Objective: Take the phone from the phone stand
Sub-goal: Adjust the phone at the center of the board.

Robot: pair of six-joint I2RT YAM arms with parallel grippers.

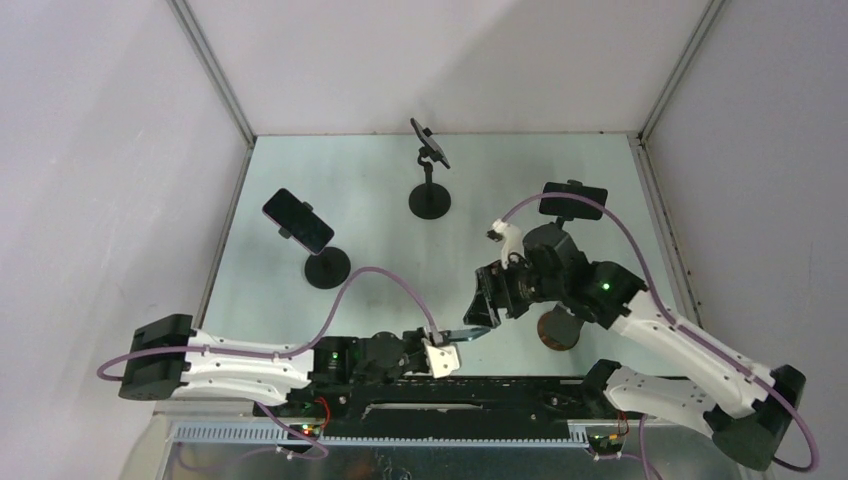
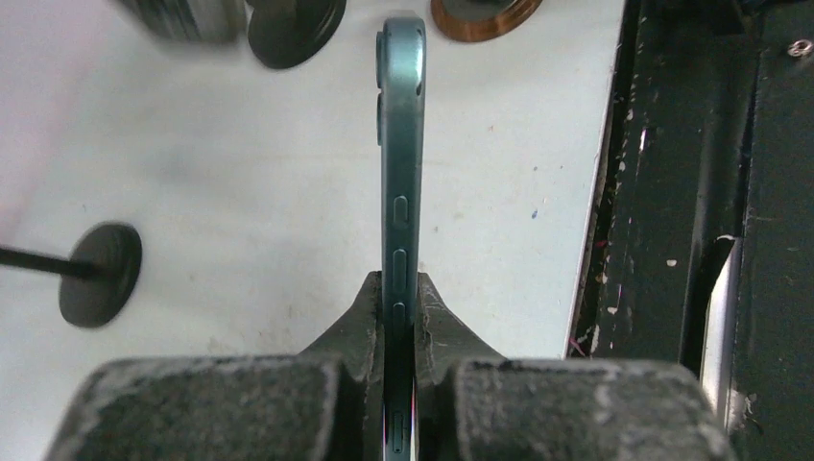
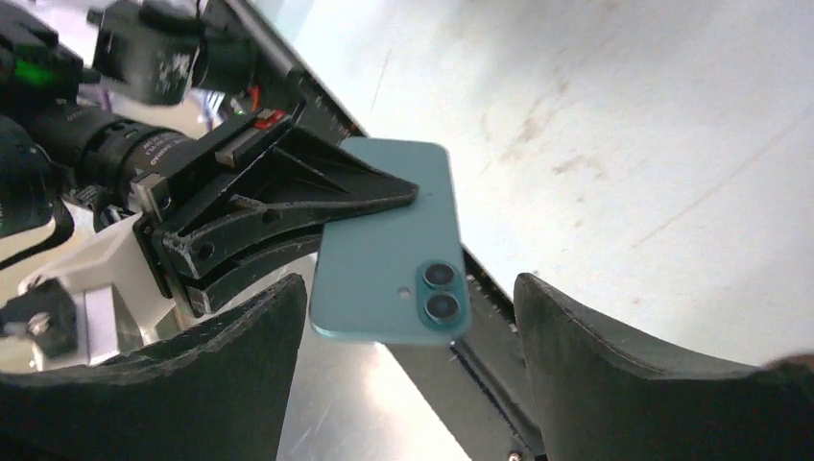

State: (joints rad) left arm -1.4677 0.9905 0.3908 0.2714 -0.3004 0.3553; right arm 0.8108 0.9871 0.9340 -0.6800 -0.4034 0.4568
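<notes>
Next, my left gripper moves outward, turns the phone flat, lowers it and releases it on the bare tabletop, as that place lies below and outward.
A teal phone (image 2: 401, 163) with two camera lenses (image 3: 384, 259) hangs in the air near the table's front edge, clear of any stand. My left gripper (image 2: 400, 307) is shut on its lower end, fingers (image 3: 288, 202) pressed on its two faces. In the top view the phone (image 1: 466, 332) sticks out from the left gripper (image 1: 445, 352) towards the right one. My right gripper (image 3: 411, 288) is open, its fingers either side of the phone's camera end and apart from it. A brown round stand base (image 1: 558, 328) sits under the right arm, nothing on it.
Three black phone stands are further back: one at the left (image 1: 327, 267) bearing a dark phone (image 1: 298, 220), one in the middle (image 1: 430, 200) and one at the right holding a phone (image 1: 573, 200). The black rail (image 1: 450, 395) runs along the near edge.
</notes>
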